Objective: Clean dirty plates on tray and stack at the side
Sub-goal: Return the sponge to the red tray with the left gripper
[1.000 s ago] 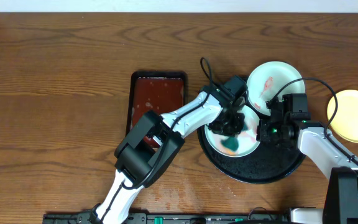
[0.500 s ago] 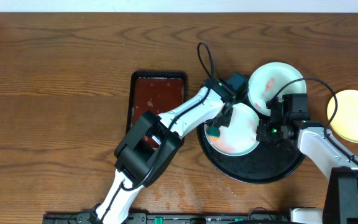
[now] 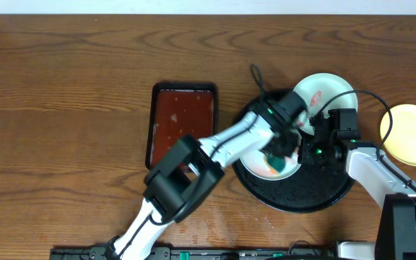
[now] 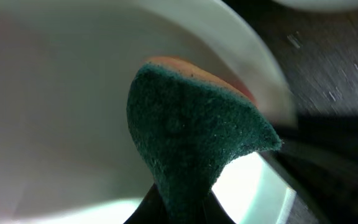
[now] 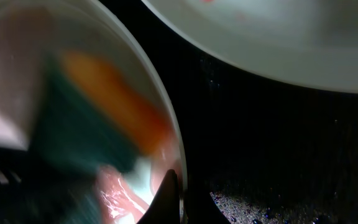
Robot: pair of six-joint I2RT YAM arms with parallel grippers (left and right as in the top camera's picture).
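The reddish-brown tray is empty to the left in the overhead view. I should lift my left gripper off the plate, move across to the tray, lower and let go of the sponge [image 3: 274, 165].
A pale plate [image 3: 255, 167] with red smears lies on the round black tray [image 3: 302, 195]. My left gripper [image 3: 276, 152] is shut on a green and orange sponge [image 3: 274, 165] and presses it onto the plate's right half. The sponge [image 4: 191, 137] fills the left wrist view over the plate [image 4: 61, 112]. My right gripper [image 3: 303, 153] is shut on the plate's right rim [image 5: 169, 127], with its jaws [image 5: 179, 193] either side of the rim. A second white plate [image 3: 322, 97] with red smears sits at the tray's far edge. A pale yellow plate [image 3: 410, 133] lies on the table to the right.
A reddish-brown rectangular tray [image 3: 183, 115] lies on the wooden table left of the black tray. The left arm reaches across from the front left. Cables loop over the second plate and toward the yellow plate.
My left gripper has swept the sponge across the plate, from the middle to the left side and now to the right side. The right gripper has kept hold of the rim.
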